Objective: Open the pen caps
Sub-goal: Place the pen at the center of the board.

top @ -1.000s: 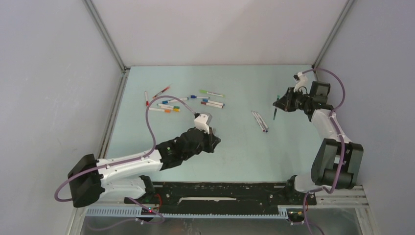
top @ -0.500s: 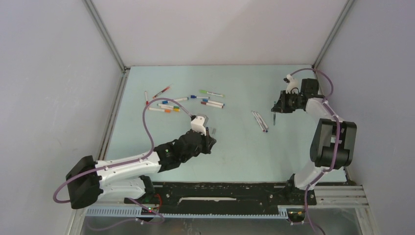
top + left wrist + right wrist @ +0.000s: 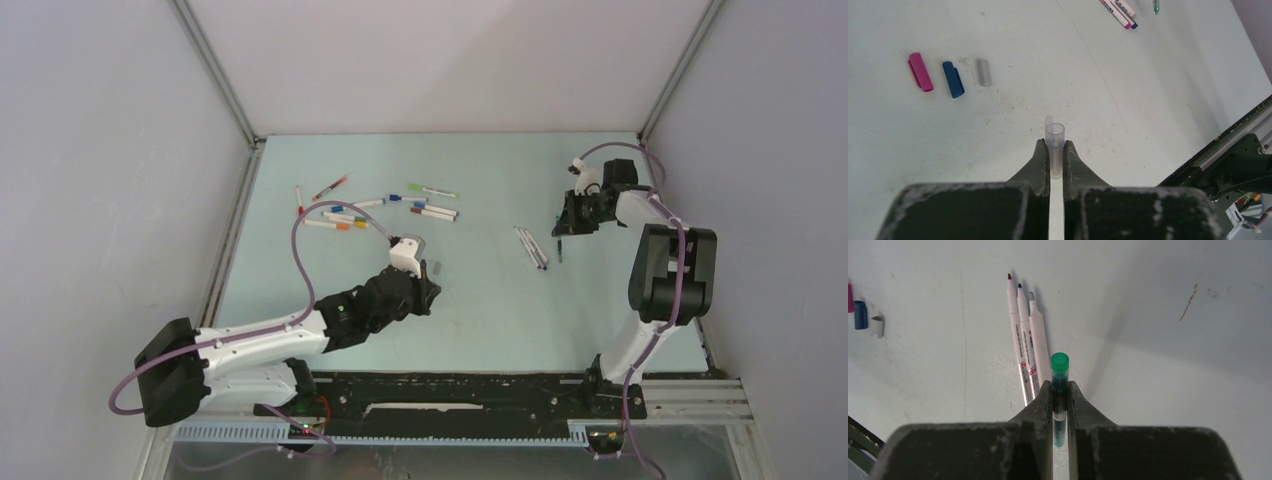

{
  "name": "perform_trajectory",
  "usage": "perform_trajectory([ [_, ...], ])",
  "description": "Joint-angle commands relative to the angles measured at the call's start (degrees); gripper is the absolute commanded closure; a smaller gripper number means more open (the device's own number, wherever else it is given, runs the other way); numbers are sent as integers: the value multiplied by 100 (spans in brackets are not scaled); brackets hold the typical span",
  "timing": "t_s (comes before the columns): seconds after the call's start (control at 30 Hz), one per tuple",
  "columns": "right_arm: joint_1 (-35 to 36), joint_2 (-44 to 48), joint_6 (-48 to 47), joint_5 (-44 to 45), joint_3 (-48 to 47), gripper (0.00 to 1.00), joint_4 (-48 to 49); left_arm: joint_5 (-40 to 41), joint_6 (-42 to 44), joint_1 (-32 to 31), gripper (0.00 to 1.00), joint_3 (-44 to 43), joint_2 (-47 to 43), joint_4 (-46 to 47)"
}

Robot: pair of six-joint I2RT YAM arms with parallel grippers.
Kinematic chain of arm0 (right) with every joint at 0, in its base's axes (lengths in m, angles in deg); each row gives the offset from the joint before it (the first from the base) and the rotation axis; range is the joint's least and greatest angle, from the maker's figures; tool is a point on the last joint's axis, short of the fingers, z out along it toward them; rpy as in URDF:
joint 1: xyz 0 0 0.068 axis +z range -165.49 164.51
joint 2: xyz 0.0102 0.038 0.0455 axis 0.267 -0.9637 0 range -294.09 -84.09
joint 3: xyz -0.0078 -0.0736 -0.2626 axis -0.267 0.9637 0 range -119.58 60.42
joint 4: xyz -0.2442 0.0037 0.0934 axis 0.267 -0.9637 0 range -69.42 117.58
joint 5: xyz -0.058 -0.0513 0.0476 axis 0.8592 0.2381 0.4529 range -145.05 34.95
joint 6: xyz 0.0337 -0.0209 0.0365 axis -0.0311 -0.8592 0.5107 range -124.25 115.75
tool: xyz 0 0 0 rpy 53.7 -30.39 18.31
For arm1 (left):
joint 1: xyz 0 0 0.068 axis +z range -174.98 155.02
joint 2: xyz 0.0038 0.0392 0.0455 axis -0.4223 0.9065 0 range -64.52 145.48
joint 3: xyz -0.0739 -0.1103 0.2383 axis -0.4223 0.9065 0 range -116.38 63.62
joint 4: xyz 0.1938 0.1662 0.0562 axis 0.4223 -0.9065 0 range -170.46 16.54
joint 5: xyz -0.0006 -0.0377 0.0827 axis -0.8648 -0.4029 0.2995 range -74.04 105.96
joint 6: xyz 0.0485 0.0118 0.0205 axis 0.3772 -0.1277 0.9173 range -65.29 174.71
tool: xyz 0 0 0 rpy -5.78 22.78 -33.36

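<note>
The loose caps lie in a row, so my left gripper will move outward and down to the bare tabletop [image 3: 1012, 73] beside the grey pen cap and release.
My left gripper [image 3: 1054, 144] is shut on a clear pen cap [image 3: 1055, 131], held open end outward above the table. Magenta [image 3: 921, 72], blue [image 3: 953, 79] and grey [image 3: 983, 72] pen caps lie loose ahead to its left. My right gripper [image 3: 1060, 385] is shut on a green pen [image 3: 1059, 362], its green end poking past the fingertips. Three uncapped white pens [image 3: 1025, 340] lie side by side just left of it. In the top view the left gripper [image 3: 427, 287] is mid-table and the right gripper [image 3: 564, 225] hangs low at the right.
A scattered group of several capped pens [image 3: 380, 210] lies at the back left of the table. The enclosure's right wall [image 3: 760, 200] stands close behind the right arm. A black rail [image 3: 450, 395] runs along the near edge.
The right arm has brought the green pen down closer to the three pens. The left gripper has shifted slightly left and keeps the clear cap.
</note>
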Motion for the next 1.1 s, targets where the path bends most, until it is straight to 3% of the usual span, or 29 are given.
perform_trajectory([
  [0.0, 105, -184, -76, 299, -288, 91, -195, 171, -83, 22, 100, 80, -75, 87],
  [0.63, 369, -629, -36, 666, -510, 72, -360, 88, -108, 22, 100, 10, 63, 80],
  [1.07, 182, -322, -196, -111, -510, 66, -569, -40, -126, 22, 100, -231, 343, 35],
])
